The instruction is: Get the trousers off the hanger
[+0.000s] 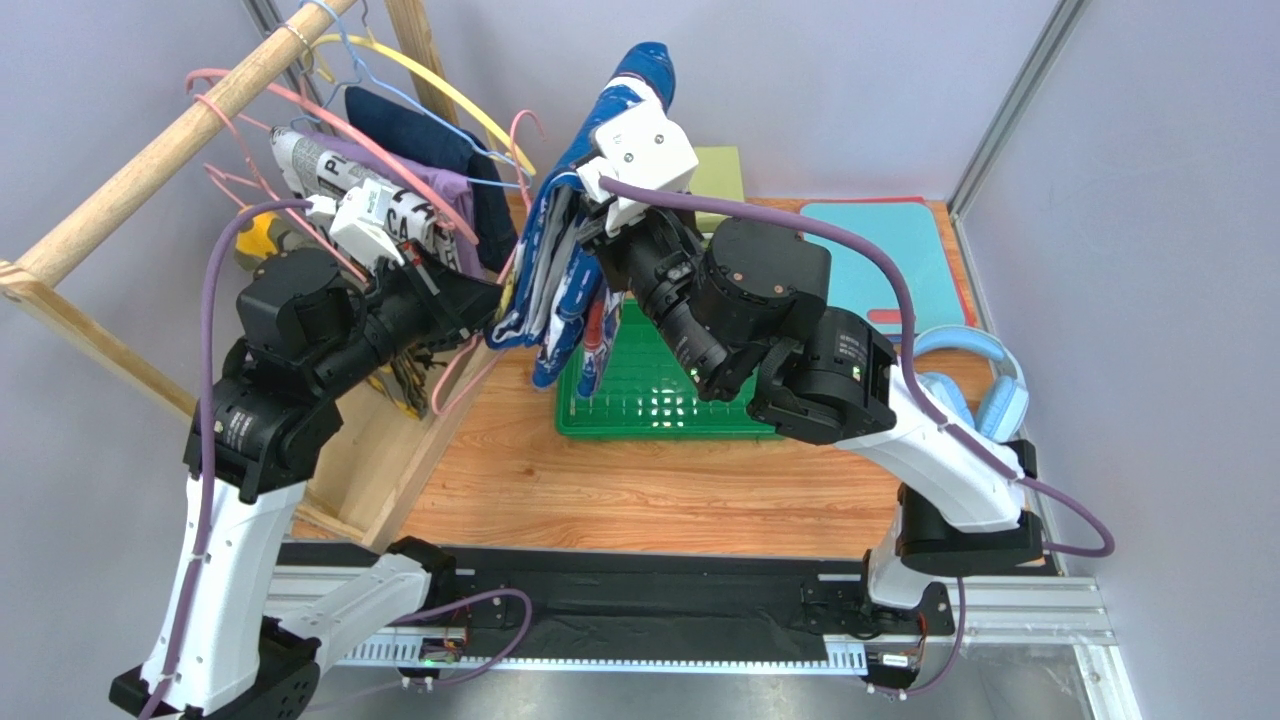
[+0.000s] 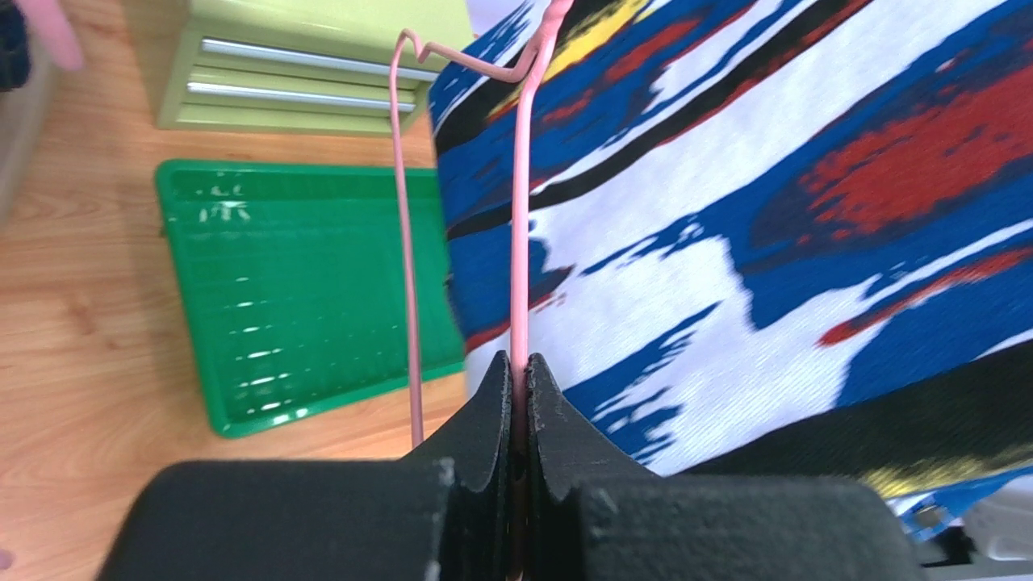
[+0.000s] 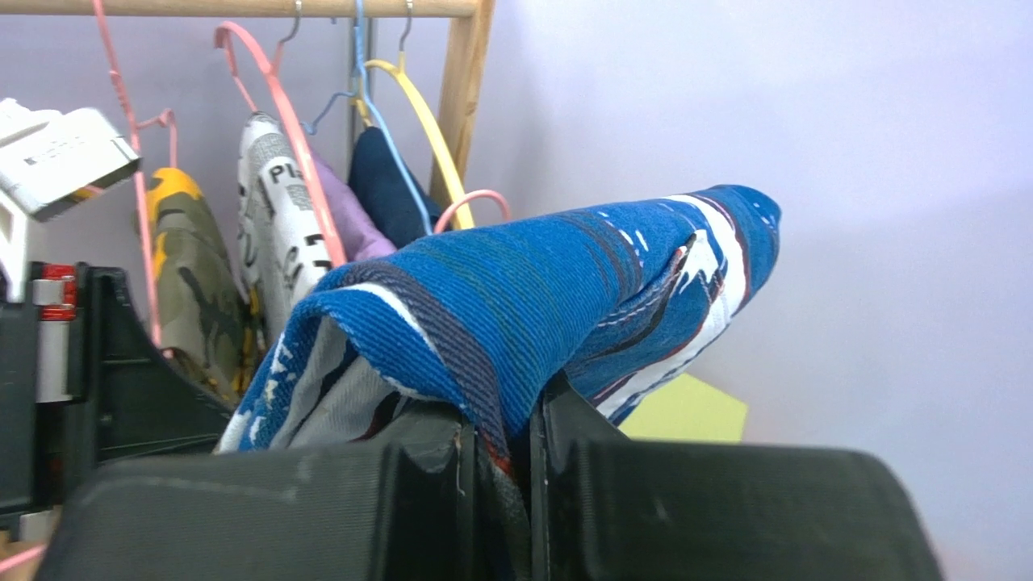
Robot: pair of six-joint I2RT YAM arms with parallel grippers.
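Note:
My right gripper will next pull the trousers (image 1: 559,263) clear of the pink wire hanger. Then it will lower them and let them go into the empty green tray (image 1: 654,390), which is below the gripper.
The blue trousers (image 1: 559,263) with white, navy and red splotches hang in mid-air between the two arms, above the green tray's left end. My right gripper (image 1: 613,192) is shut on a fold of the trousers (image 3: 546,291), and its jaws (image 3: 503,424) pinch the cloth. My left gripper (image 1: 458,293) is shut on the pink wire hanger (image 2: 521,242), with the wire clamped between its fingertips (image 2: 519,369). The trousers (image 2: 788,218) fill the right of the left wrist view, against the wire. The hanger's hook (image 3: 473,200) peeks out behind the cloth.
A wooden rack (image 1: 150,150) at the left holds other hangers, a camouflage garment (image 3: 194,279) and a newspaper-print garment (image 3: 273,206). A green tray (image 1: 661,398) lies mid-table. A yellow-green drawer box (image 2: 303,61), a teal mat (image 1: 887,248) and blue headphones (image 1: 977,383) lie behind and right.

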